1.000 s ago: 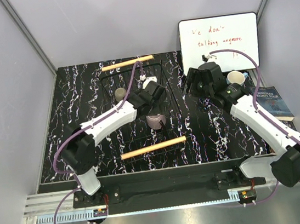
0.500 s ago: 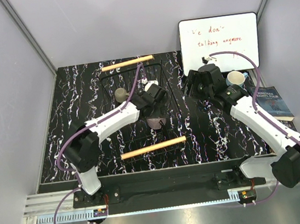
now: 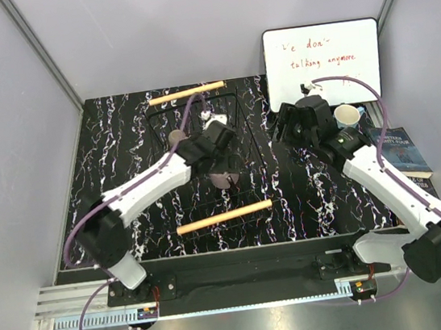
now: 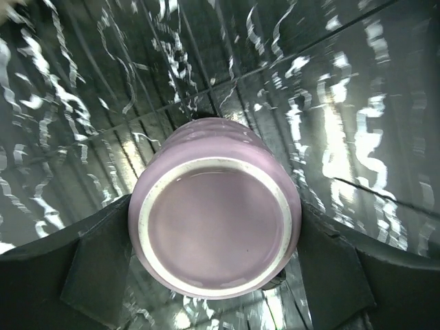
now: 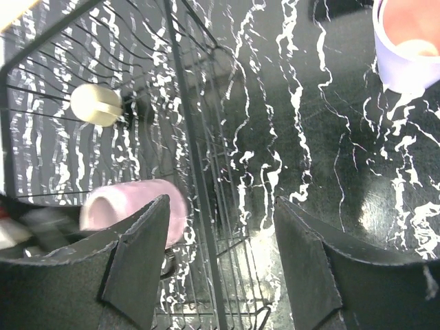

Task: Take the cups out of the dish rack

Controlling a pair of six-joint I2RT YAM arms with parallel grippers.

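Observation:
My right gripper goes to the left in the top view next, tilting sideways, onto the mauve-pink cup's rim (image 5: 179,208), the end of the cup my left gripper's fingers leave free.
The black wire dish rack (image 3: 251,140) lies mid-table with a wooden bar (image 3: 224,216) at each end. My left gripper (image 3: 225,172) is shut on a dusty mauve-pink cup (image 3: 227,180) over the rack's middle. In the left wrist view the cup (image 4: 214,220) shows bottom-up, with a finger (image 4: 96,265) against each side. An olive-grey mug (image 3: 176,138) stands in the rack's left part and also shows in the right wrist view (image 5: 96,104). My right gripper (image 3: 284,126) hangs open and empty just right of the rack (image 5: 206,206). A light blue cup (image 3: 346,115) stands on the table to the right of it.
A whiteboard (image 3: 322,58) leans at the back right. A book (image 3: 402,153) lies at the right edge. A pale cup with a pinkish inside (image 5: 405,48) stands on the table right of the rack. Grey walls close in three sides.
My left arm has swung its elbow left and drawn the gripper slightly left with the mauve-pink cup in it. My right arm has shifted slightly to the right.

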